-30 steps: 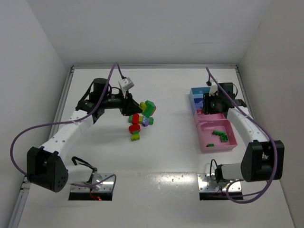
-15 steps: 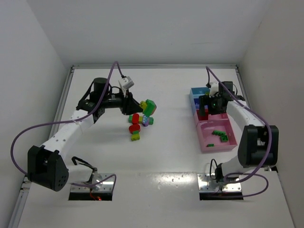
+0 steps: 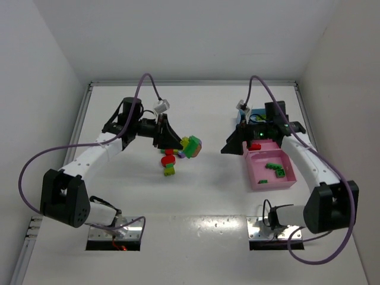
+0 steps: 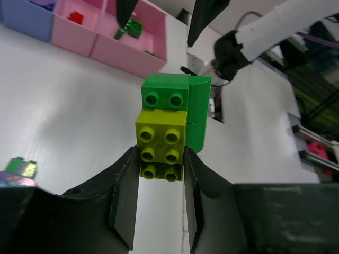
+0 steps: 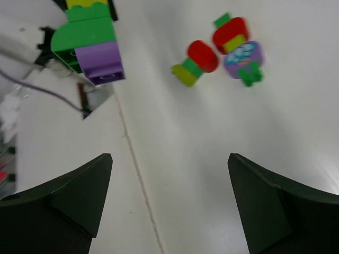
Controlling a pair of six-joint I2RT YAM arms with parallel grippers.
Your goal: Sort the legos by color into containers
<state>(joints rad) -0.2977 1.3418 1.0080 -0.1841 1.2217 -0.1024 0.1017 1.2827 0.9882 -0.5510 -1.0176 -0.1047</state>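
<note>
The light blue tray [image 3: 256, 112] lies outward and to my left gripper's right in the top view, so my left gripper will move over that tray and release the yellow-green brick, but only after my right gripper has pulled the green part off it.
My left gripper [image 3: 180, 144] is shut on a joined stack of legos [image 3: 192, 146], held off the table. In the left wrist view its fingers pinch the yellow-green brick [image 4: 161, 142], with a green brick [image 4: 175, 100] fixed above it. From the right wrist view the stack [image 5: 90, 45] also shows a purple brick. My right gripper [image 3: 228, 147] is open and empty, pointing left toward the stack. Loose legos [image 3: 169, 161] lie on the table under the stack. One of the containers, a pink tray [image 3: 285, 181], holds green bricks [image 3: 274, 168] and a red one [image 3: 254, 146].
A blue tray [image 3: 244, 117] sits behind the pink one, partly hidden by my right arm. White walls close in the table at the back and both sides. In the right wrist view the loose red, green and purple bricks [image 5: 222, 53] lie ahead of the fingers [image 5: 79, 196].
My right gripper opened over the trays, then swung left toward the middle; a red brick now shows in the pink tray. My left gripper rose and moved right with the stack.
</note>
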